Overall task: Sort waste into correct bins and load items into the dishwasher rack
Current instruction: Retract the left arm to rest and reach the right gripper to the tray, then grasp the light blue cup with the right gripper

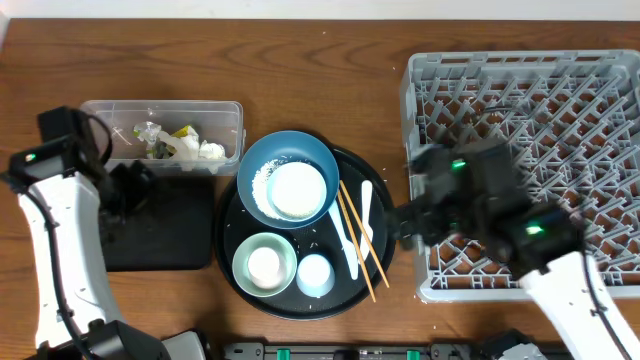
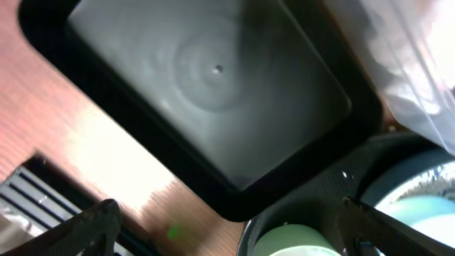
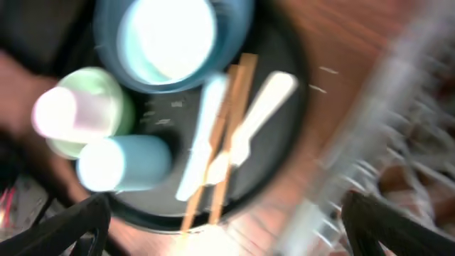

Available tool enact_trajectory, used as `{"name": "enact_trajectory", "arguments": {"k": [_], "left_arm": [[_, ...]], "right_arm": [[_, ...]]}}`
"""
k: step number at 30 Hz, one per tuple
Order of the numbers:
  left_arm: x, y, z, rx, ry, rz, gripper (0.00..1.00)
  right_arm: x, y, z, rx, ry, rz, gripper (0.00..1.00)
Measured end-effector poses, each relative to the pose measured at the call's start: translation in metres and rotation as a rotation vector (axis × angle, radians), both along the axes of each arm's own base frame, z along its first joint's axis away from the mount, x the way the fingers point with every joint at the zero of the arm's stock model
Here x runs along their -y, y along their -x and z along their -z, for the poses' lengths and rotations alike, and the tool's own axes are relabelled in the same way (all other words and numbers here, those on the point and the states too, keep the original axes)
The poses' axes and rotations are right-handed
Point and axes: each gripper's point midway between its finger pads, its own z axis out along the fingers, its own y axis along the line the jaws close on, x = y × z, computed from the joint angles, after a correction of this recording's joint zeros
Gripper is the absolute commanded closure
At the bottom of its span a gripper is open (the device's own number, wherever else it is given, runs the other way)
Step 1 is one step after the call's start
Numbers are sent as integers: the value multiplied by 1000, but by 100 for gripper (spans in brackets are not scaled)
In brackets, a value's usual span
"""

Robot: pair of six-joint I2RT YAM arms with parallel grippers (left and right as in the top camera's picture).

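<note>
I need to move my right gripper back over the chopsticks and down around the pale cup, which is free on the round tray beside the pale-green bowl.
The clear tub holds the yellow-green packet, white tissue and wrapper scraps. The shallow black tray lies in front of it. On the round black tray stand the dark-blue bowl with rice grains and a white cup, the pale-green bowl, a pale cup, chopsticks and a white spoon. My left gripper is open and empty over the black tray. My right gripper is open and empty between the chopsticks and the rack.
The right wrist view is blurred by motion; it shows the blue bowl, green bowl, pale cup and rack edge. The left wrist view shows the tub and green bowl.
</note>
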Motion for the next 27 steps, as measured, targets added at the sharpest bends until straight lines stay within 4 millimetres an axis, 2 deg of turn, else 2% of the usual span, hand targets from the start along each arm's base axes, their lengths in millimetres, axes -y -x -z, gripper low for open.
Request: {"name": "enact_trajectory", "arguments": {"k": [5, 12, 17, 27], "left_arm": [[1, 1, 1, 0, 9, -14, 2], [2, 0, 1, 3, 17, -17, 2], [2, 0, 1, 5, 19, -17, 2], [2, 0, 1, 5, 19, -17, 2]], "right_arm": [[-55, 23, 17, -5, 35, -199, 1], [-100, 39, 58, -31, 122, -328, 1], [-120, 47, 71, -19, 136, -378, 1], [-136, 73, 106, -79, 214, -462, 2]]}}
